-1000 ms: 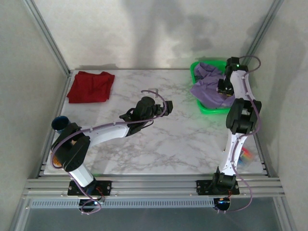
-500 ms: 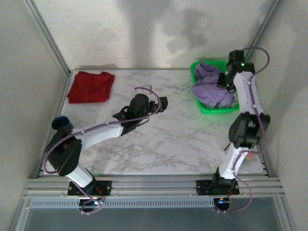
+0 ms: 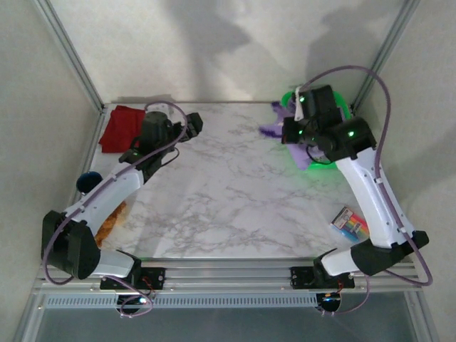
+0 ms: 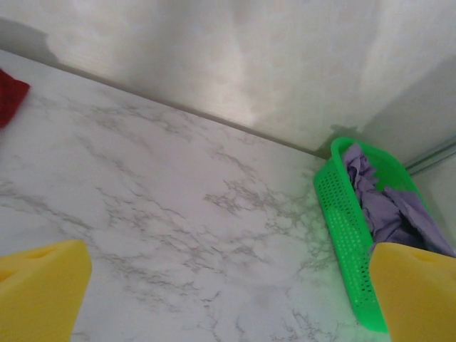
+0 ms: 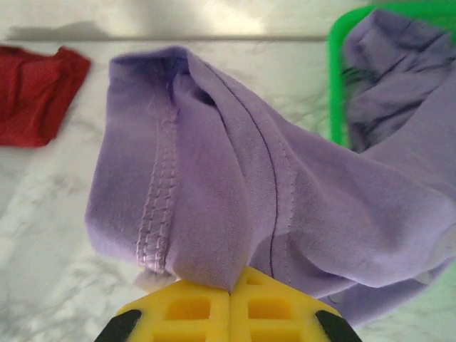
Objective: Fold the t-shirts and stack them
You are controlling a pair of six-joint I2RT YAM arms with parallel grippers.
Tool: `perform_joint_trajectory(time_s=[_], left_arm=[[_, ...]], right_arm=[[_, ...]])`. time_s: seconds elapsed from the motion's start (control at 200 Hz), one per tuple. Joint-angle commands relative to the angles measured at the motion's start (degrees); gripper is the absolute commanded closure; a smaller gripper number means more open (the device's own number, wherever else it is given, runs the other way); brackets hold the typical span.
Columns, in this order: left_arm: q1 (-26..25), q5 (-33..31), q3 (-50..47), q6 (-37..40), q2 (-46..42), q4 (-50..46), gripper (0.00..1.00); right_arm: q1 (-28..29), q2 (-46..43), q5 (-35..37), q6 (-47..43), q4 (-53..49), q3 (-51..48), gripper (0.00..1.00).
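The shirt's bunched edge (image 3: 270, 132) hangs free beside the right gripper's hold, so the robot should next move its open left gripper back toward the basket (image 3: 318, 165) and down, then close it on that edge.
A lavender t-shirt (image 5: 228, 192) hangs bunched from my right gripper (image 5: 230, 292), whose yellow jaws are shut on a fold of it beside a stitched hem. From above, that gripper (image 3: 287, 133) holds the shirt (image 3: 271, 130) over the table, just left of the green basket (image 3: 318, 165). More lavender t-shirts (image 5: 392, 78) lie in the basket (image 5: 338, 78). A dark red t-shirt (image 3: 117, 128) lies folded at the back left corner. My left gripper (image 3: 189, 125) hovers just right of it, open and empty, its yellow fingers (image 4: 39, 285) wide apart over bare marble.
The left wrist view looks across the marble table (image 4: 178, 214) to the green basket (image 4: 349, 235) and the back wall. A blue cup (image 3: 87, 182) and something orange (image 3: 110, 221) sit at the left edge. A small colourful box (image 3: 350, 222) lies at the front right.
My right gripper has shut on a lavender t-shirt and drawn it out of the basket to the left. The left arm has swung back-left towards the red t-shirt, still open.
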Motion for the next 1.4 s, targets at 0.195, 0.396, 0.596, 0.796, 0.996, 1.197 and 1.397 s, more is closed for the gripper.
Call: perform_joint_trajectory(time_s=[0.195,0.396,0.596,0.796,0.996,1.197,1.397], left_arm=[[5.83,8.27,-2.05,2.94,-4.77,-9.20,0.00],[3.73,12.46,-9.58,0.10,-5.13,-6.94,0.03],[-6.67,11.86,-8.32,1.24,3.59,-6.45,0.07],[-13.69,14.40,-2.40,2.20,17.42,-8.36,0.18],[-19.12,12.49,6.67,3.86,28.95,-11.23,0.25],[-21.59,10.90,13.66,6.35,36.66,-13.48,0.28],[-23.34,2.08,17.58,7.95,40.98,-18.36,0.33]], right_arm=[[12.97,3.17,-4.26,17.44,19.42,-26.96,0.66],[13.40,4.86,-0.98,19.97,26.23,-35.69,0.34],[7.77,-0.67,2.35,16.79,18.96,-32.78,0.32],[-3.20,-6.03,0.02,12.72,14.31,-33.52,0.31],[-9.27,-9.75,-1.92,11.09,13.66,-36.46,0.31],[-11.51,-12.81,-2.78,11.66,15.29,-40.67,0.30],[-16.21,-15.62,-4.92,11.03,15.65,-42.55,0.30]])
